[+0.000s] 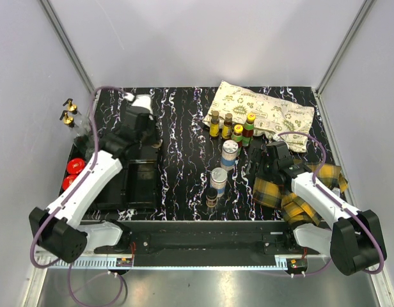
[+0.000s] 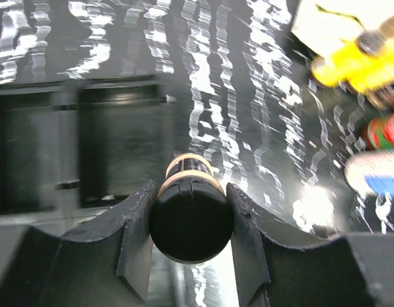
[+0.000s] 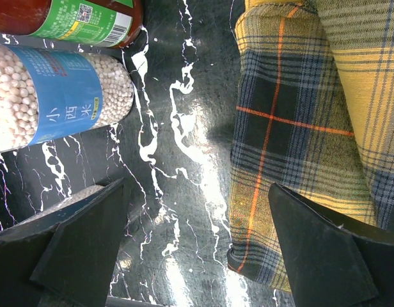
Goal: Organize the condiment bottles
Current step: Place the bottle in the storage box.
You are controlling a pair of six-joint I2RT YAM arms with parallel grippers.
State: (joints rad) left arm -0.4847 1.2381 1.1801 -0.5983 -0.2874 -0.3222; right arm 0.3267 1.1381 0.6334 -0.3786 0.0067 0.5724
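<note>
I should next move my left gripper left in the top view, then down into the black tray compartment (image 1: 144, 151) (image 2: 122, 146) beside the clear bottles, as it looks empty.
My left gripper (image 1: 151, 144) is shut on a tiny dark bottle (image 2: 191, 220) with a black cap and a tan band, held high above the right edge of the black compartment tray (image 2: 120, 147). My right gripper (image 3: 197, 236) is open and empty, low over the table beside a blue-white shaker (image 3: 56, 102) and a red sauce bottle with a green label (image 3: 75, 19). In the top view, yellow and green sauce bottles (image 1: 227, 126) stand mid-table, with two shakers (image 1: 229, 153) and a tiny dark bottle (image 1: 212, 196) in front of them. Red-lidded jars (image 1: 74, 166) and gold-capped clear bottles (image 1: 69, 112) stand at the far left.
The black tray (image 1: 141, 185) lies left of centre under the left arm. A yellow plaid cloth (image 1: 299, 185) lies under the right arm and right of its fingers (image 3: 299, 128). A printed cream cloth (image 1: 261, 110) lies at the back right. Grey walls enclose the table.
</note>
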